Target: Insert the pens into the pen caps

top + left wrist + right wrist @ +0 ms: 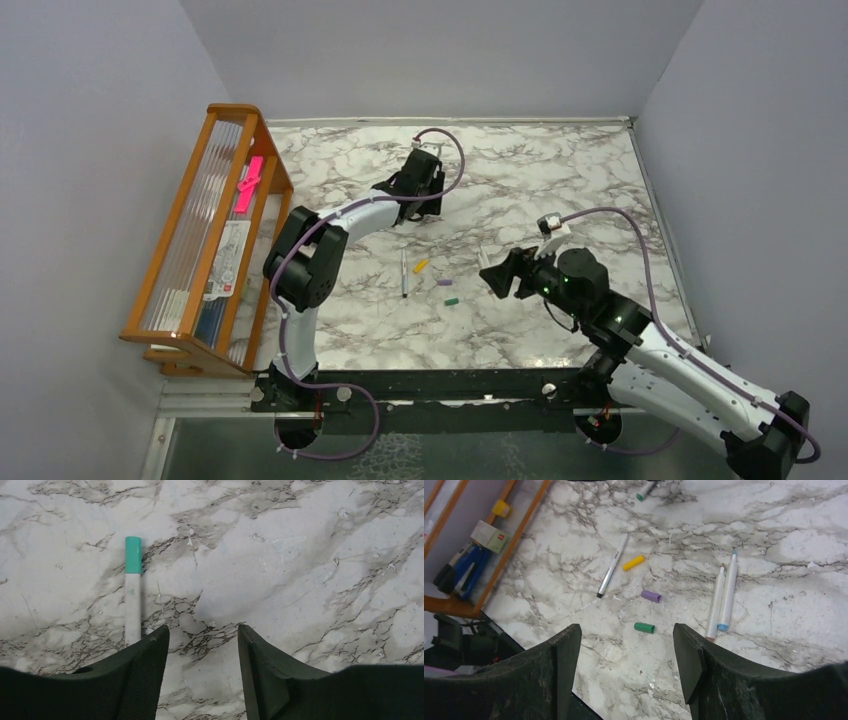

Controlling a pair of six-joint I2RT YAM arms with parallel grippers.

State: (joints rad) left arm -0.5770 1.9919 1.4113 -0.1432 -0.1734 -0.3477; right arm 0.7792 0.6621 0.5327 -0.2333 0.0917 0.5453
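The right gripper lowers next and tips its fingers down onto the near half of the brown-tipped pen (713, 617), since that pen lies on the tabletop below it.
A white pen with a teal cap (132, 587) on its far end lies flat on the marble, just left of my left gripper (202, 630). That gripper is open with nothing between its fingers and sits at the table's back middle (420, 185). My right gripper (626, 628) hovers open and empty above the loose parts. Below it lie a green cap (644, 627), a purple cap (651, 596) and a yellow cap (633, 562). An uncapped dark-tipped pen (612, 566) lies beside the yellow cap. Two more uncapped pens (722, 597) lie side by side to the right.
A wooden rack (190, 250) stands along the left wall, holding a pink strip (248, 183), a blue stapler (466, 572) and a small box (489, 532). Grey walls close the table at back and right. The near table edge (420, 372) runs below the caps.
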